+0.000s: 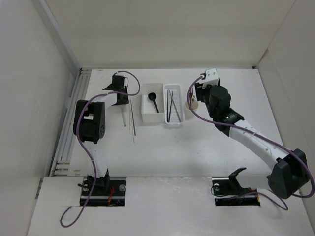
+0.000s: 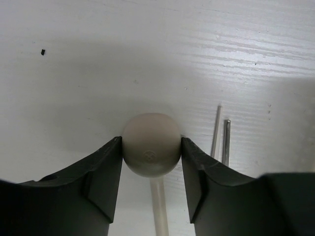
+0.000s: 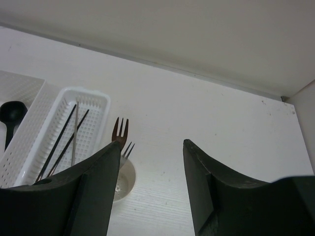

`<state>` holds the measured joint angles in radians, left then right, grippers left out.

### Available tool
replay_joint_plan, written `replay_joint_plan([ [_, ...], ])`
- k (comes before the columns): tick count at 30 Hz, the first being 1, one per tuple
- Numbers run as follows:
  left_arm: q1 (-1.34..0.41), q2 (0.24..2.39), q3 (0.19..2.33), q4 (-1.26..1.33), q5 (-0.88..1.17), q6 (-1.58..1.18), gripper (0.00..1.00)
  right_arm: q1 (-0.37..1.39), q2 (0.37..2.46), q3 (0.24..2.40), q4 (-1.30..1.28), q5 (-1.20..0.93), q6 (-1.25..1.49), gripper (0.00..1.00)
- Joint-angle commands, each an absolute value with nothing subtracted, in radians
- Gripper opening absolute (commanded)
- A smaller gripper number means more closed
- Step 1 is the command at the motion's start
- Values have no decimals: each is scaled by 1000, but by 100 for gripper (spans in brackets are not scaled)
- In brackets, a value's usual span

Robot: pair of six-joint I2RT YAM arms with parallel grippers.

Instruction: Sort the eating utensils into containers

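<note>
The white square box (image 1: 146, 117) with the black spoon in it is to the right of my left gripper in the top view. I should rise, cross above the box, lower and release.
In the left wrist view the round bowl of the beige spoon (image 2: 150, 147) sits between the fingers of my left gripper (image 2: 151, 162). Both pads touch it, and its handle runs back under the wrist. A pale chopstick (image 2: 216, 130) and a grey one (image 2: 227, 142) lie just to the right on the table. From above, my left gripper (image 1: 118, 84) is left of the white square box (image 1: 146, 117), which holds the black spoon (image 1: 154, 100). Dark chopsticks (image 1: 171, 105) lie in the perforated tray (image 1: 173, 123). My right gripper (image 3: 151, 147) hangs open beside the cream cup (image 3: 125, 179), where a brown fork (image 3: 119, 132) stands.
White walls close in the table at the back and both sides, and a rail runs along the left edge (image 1: 74, 113). Purple cables loop along both arms. The loose chopsticks (image 1: 132, 120) lie between my left arm and the box.
</note>
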<state>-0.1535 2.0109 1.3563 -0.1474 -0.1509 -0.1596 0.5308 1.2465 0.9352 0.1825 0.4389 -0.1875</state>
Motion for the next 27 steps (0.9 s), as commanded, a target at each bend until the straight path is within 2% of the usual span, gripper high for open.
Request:
replay_joint_plan([
  [1, -146, 1984, 1368, -167, -144, -169, 33, 534, 1250, 988, 204, 446, -193, 59],
  [2, -146, 1983, 1355, -158, -144, -169, 20, 534, 1250, 988, 204, 446, -193, 59],
  [5, -146, 1974, 1355, -169, -153, -169, 0, 534, 1250, 988, 204, 436, -193, 59],
  [11, -146, 1879, 1355, -187, -173, -133, 0, 534, 1229, 979, 204, 445, -193, 59],
  [17, -137, 1781, 1466, -256, -128, -98, 0, 534, 1197, 948, 204, 445, -193, 59],
  [21, -137, 1718, 1511, -267, 29, -98, 0, 534, 1151, 913, 204, 454, -184, 59],
  [23, -137, 1695, 1523, -229, 180, -142, 0, 534, 1129, 887, 204, 463, -184, 59],
  [27, -137, 1625, 1368, 58, 446, -278, 0, 534, 1072, 845, 204, 476, -175, 59],
])
